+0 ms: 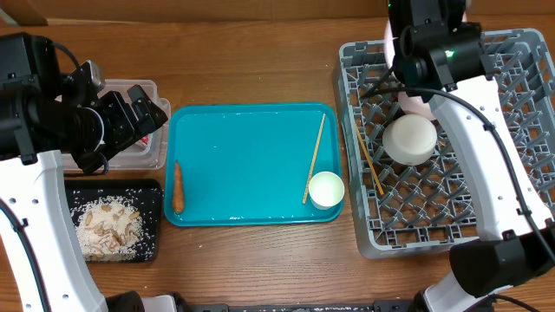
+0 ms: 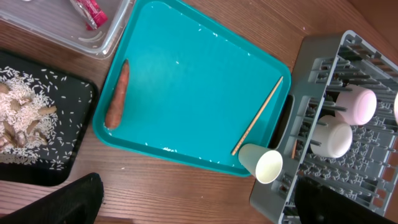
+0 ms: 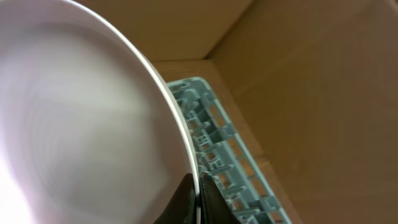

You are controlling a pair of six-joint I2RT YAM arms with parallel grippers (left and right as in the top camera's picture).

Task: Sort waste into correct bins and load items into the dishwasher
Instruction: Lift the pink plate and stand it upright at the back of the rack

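Note:
The right gripper brings the plate [image 3: 81,118] down toward the grey dishwasher rack's far end beyond the cups next. The plate hangs on edge above the rack's open wires.
My right gripper [image 3: 198,200] is shut on the rim of the pale pinkish-white plate [image 3: 81,118], holding it on edge above the far side of the grey dishwasher rack [image 1: 520,173]. In the rack sit a white cup [image 1: 410,139], a pink cup [image 2: 356,104] and a chopstick [image 1: 371,165]. The other chopstick [image 1: 314,159] and the small white cup [image 1: 326,190] lie on the teal tray [image 1: 243,147]. My left gripper [image 2: 202,208] hangs open and holds nothing, up over the clear tub [image 1: 152,147]. The red-and-white wrapper [image 2: 90,12] lies in that tub. Rice scraps [image 1: 108,227] fill the black tray [image 1: 154,208].
An orange carrot-like piece [image 1: 178,186] lies at the teal tray's left edge. A cardboard wall [image 3: 311,93] stands behind the rack. Bare wooden table [image 1: 260,260] runs along the front.

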